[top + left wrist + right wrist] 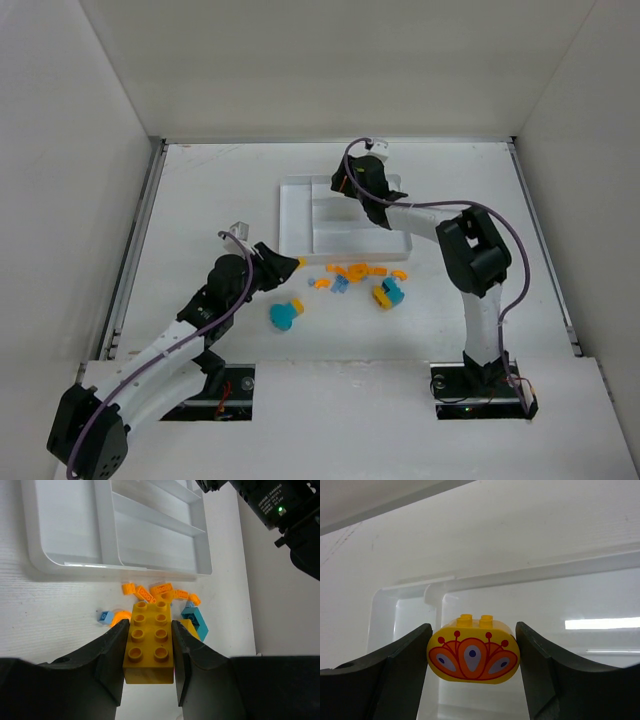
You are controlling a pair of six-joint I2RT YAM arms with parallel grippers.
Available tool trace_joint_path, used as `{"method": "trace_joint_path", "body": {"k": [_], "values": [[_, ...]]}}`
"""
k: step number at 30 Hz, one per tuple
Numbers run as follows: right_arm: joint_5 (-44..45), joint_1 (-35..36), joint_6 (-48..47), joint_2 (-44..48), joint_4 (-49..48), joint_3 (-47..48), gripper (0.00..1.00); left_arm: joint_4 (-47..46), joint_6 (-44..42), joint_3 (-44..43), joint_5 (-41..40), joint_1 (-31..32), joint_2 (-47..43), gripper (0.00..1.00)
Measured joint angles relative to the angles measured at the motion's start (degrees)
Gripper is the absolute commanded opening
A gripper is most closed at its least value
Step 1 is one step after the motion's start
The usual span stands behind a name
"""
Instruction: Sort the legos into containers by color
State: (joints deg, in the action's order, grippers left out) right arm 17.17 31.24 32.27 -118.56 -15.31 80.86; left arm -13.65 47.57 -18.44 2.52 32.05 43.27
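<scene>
I should next move my left gripper outward with another yellow brick over the far section of the tray, lower it into that section beside the tray's long divider and let go of the brick.
My left gripper is shut on a yellow-orange two-by-four brick and holds it above the table, near the front left corner of the white tray. My right gripper is shut on a rounded yellow brick with a red mark and holds it over the far end of the tray. Loose legos lie in front of the tray: several orange bits, a light blue bit, a teal piece, and a teal and yellow pair. The tray compartments look bare.
White walls close in the table on the left, back and right. The right arm reaches across the tray's right side. In the left wrist view the orange bits, a teal brick and a light blue bit lie just past my fingers.
</scene>
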Motion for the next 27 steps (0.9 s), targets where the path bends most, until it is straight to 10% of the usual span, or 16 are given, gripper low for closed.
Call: {"method": "trace_joint_path", "body": {"k": [19,22,27], "values": [[6.0,0.0,-2.1,-0.3,6.1,1.9,0.86,-3.3,-0.5,-0.4,-1.0,-0.2,7.6,0.15],[6.2,0.0,-2.7,6.9,5.4,-5.1,0.79,-4.8,-0.5,-3.1,-3.0,0.5,11.4,0.15],[7.6,0.0,-2.6,25.6,0.0,-23.2,0.36,-7.6,-1.6,-10.8,-7.0,1.9,21.0,0.15]]}}
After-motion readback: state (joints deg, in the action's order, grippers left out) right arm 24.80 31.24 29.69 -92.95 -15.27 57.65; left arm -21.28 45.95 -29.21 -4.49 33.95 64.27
